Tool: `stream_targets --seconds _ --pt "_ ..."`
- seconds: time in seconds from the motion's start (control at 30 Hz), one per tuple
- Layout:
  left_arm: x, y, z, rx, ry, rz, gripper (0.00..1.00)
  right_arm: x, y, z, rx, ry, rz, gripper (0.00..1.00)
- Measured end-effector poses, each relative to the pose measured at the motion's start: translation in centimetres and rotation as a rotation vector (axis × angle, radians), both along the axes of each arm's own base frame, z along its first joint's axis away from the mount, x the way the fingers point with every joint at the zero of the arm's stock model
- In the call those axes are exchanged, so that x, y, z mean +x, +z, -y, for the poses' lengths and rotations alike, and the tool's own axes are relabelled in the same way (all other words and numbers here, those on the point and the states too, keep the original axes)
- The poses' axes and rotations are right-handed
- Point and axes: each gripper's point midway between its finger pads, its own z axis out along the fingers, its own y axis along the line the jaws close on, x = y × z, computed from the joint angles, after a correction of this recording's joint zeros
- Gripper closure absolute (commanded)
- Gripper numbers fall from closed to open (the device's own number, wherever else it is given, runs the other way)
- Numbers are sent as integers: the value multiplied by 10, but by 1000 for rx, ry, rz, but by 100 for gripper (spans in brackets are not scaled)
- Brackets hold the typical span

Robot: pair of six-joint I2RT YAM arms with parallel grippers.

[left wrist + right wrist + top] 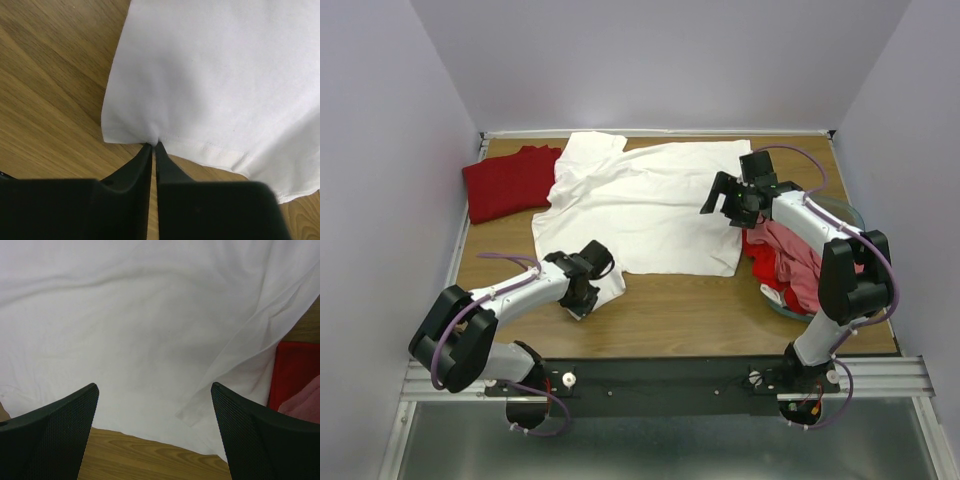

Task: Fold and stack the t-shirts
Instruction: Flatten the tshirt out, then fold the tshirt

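Note:
The white t-shirt's edge by the bin is folded over itself, so my right gripper will next move back and down onto the flap's near tip (720, 252) (188, 417) and close.
A large white t-shirt (645, 205) lies spread across the middle of the table. My left gripper (582, 300) is shut on its near sleeve's end (150, 135), pinching the cloth at the fingertips. My right gripper (720, 200) is open and empty, hovering over the shirt's right edge (150, 340). A dark red t-shirt (510, 182) lies folded at the far left. Red and pink shirts (785, 262) are heaped in the bin at the right; a bit of them shows in the right wrist view (295, 380).
A teal plastic bin (850, 215) sits at the right edge under the right arm. Walls close the table on the left, back and right. Bare wood (690, 310) lies between the white shirt and the near edge.

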Motion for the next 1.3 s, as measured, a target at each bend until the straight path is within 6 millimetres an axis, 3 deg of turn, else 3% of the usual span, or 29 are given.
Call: stream_targets --seconds 0.3,0.6,0.83,1.0,1.17,1.3 --pt "11 4 -1 29 -57 43 100 -8 1 4 -8 9 6 0" --pt "60 47 -6 148 -125 225 100 -38 -13 5 -66 68 -30 7" --pt "64 63 -19 196 -164 302 100 -51 -17 -12 -141 142 -31 19" --pt "63 70 -22 186 -166 345 100 -52 -36 -10 -233 147 -62 29" --pt "67 74 -20 176 -171 370 100 -58 -65 7 -339 132 -138 35" --pt "69 75 -18 173 -176 379 100 -60 -71 12 -376 127 -153 42"
